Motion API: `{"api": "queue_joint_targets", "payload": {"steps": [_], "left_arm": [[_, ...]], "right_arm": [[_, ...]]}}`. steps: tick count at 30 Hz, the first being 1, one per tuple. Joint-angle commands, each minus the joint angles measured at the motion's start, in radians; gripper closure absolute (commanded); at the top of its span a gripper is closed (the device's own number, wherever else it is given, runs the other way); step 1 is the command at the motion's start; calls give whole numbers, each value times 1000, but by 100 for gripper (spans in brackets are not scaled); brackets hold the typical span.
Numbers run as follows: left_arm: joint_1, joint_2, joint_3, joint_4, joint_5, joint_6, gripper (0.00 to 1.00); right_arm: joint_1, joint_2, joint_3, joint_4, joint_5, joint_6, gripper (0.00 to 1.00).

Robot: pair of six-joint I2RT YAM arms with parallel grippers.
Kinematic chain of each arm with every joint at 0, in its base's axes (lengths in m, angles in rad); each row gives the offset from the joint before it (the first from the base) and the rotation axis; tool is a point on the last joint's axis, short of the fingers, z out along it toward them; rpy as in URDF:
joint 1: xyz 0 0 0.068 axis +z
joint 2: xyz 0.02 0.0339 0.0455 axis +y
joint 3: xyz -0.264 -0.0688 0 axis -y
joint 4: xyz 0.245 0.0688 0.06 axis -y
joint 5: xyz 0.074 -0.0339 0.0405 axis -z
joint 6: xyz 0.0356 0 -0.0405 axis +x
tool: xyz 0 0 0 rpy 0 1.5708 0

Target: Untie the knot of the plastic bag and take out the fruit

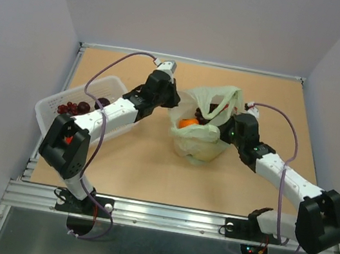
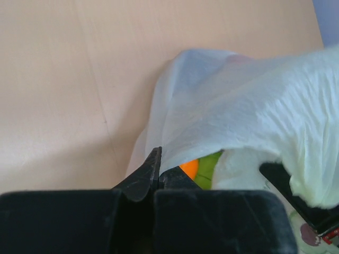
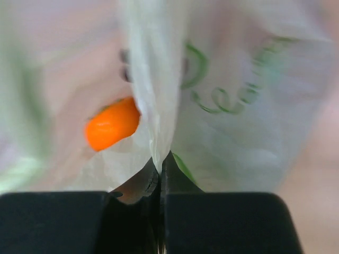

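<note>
I need to pull the bag's rim toward the basket with my left gripper next and let go of it, because bare tabletop lies to the gripper's left in the top view.
The pale green plastic bag [image 1: 200,144] stands mid-table with its mouth open. No tied knot shows; its handle strips [image 1: 217,96] arch loose above the mouth. An orange fruit [image 1: 188,123] and a dark fruit lie inside. My left gripper [image 1: 175,105] is shut on the bag's left rim. My right gripper [image 1: 227,127] is shut on the right rim. In the left wrist view the gripper [image 2: 159,159] pinches the bag [image 2: 238,106], with the orange [image 2: 189,168] and a green fruit [image 2: 209,166] below. In the right wrist view the gripper [image 3: 160,164] pinches a fold of the bag [image 3: 238,137] beside the orange [image 3: 112,123].
A white basket [image 1: 49,107] stands at the left, under my left arm, holding a red grape bunch [image 1: 67,108] and dark round plums [image 1: 86,107]. Metal rails edge the table at the left and front.
</note>
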Motion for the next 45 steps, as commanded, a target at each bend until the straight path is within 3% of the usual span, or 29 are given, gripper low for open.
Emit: {"api": "queue_joint_targets", "payload": {"steps": [1,8,11,15,17,18,20,21,23,24,27,32,38,45], "left_arm": [[103,-86,-57,13,-64,-88,100],[247,-110,-155,37,-18,-164,100],[270,-97,-164,43,-18,-173,100],[270,-66,-124,53,124,-147,99],[267,-58,-107,54,196,-125,90],[258,-80,-100,50,230,-103,78],[244,-118,-97,34,224,-73,66],[228,-141,-97,25,215,-40,48],[211,-214,-94,-13,175,-7,34],[200,-241,-94,-27,157,9,22],[148,-340,-92,-62,71,82,12],[-98,-478,-97,-111,-85,311,12],[-329,-494,-146,-59,-164,555,12],[-415,-400,-175,43,-115,813,11]], "right_arm": [[-70,-157,-150,-4,108,61,100],[-147,-504,-303,-307,258,127,100],[-147,-552,-363,-351,214,175,100],[-147,-558,-359,-358,105,125,96],[-147,-553,-297,-358,39,52,92],[-147,-547,-242,-366,-7,-24,83],[-149,-538,-182,-387,-47,-92,69],[-147,-533,-147,-403,-61,-138,52],[-147,-515,-52,-449,-99,-184,32],[-147,-507,-21,-464,-113,-224,28],[-149,-466,106,-527,-151,-310,19],[-146,-370,249,-518,-234,-532,17],[-146,-191,416,-489,-366,-776,9],[-146,7,491,-483,-522,-998,2]]}}
